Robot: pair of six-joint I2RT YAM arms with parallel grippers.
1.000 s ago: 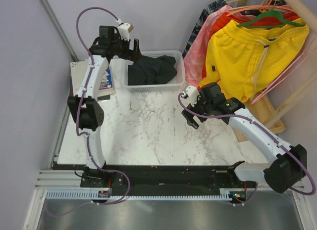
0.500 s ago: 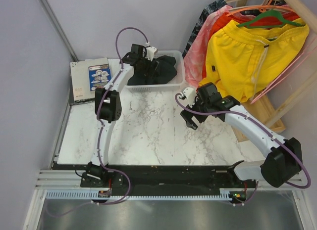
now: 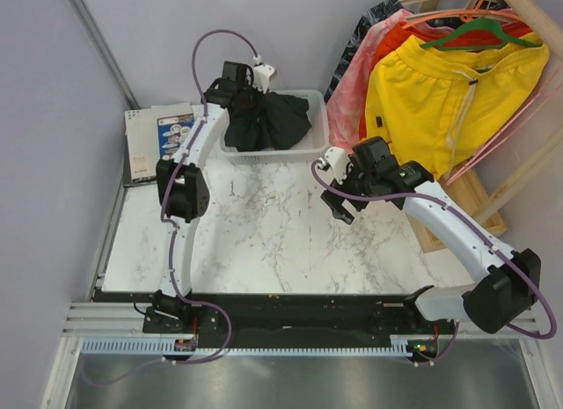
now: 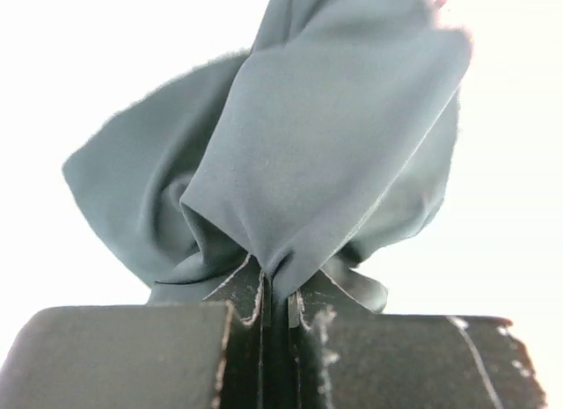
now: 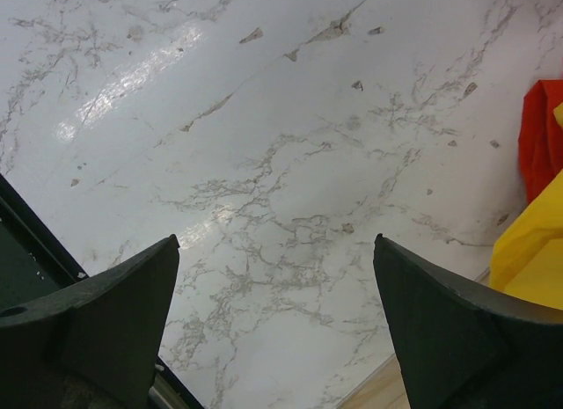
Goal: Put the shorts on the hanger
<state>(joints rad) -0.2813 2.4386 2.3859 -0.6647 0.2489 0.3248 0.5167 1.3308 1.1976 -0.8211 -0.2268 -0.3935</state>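
Observation:
The fold comes up out of the basket (image 3: 314,138) with my left gripper next. It then goes back and down for release on the bare marble before the basket (image 3: 242,211), which lies clear.
The dark shorts (image 3: 280,120) lie bunched in the white basket (image 3: 314,138) at the back of the table. My left gripper (image 3: 249,96) is over the basket's left part, shut on a fold of the shorts (image 4: 325,145). In the left wrist view the left gripper (image 4: 274,290) pinches the fabric, which fans out beyond the tips. A thin pale-pink hanger (image 3: 506,132) shows at the far right beside the hanging clothes. My right gripper (image 3: 339,196) hovers open over the marble, right of centre, and in its wrist view the right gripper (image 5: 274,251) holds nothing.
Bright yellow shorts (image 3: 449,92) hang on a green hanger (image 3: 479,31) at the back right, with orange and pink clothes (image 3: 387,48) behind them on a wooden rack (image 3: 471,202). A printed box (image 3: 163,138) lies at the table's back left.
My left arm swung right from beside the basket into it, and its gripper shut on the shorts and pulled the fabric up. My right gripper shifted slightly toward the back.

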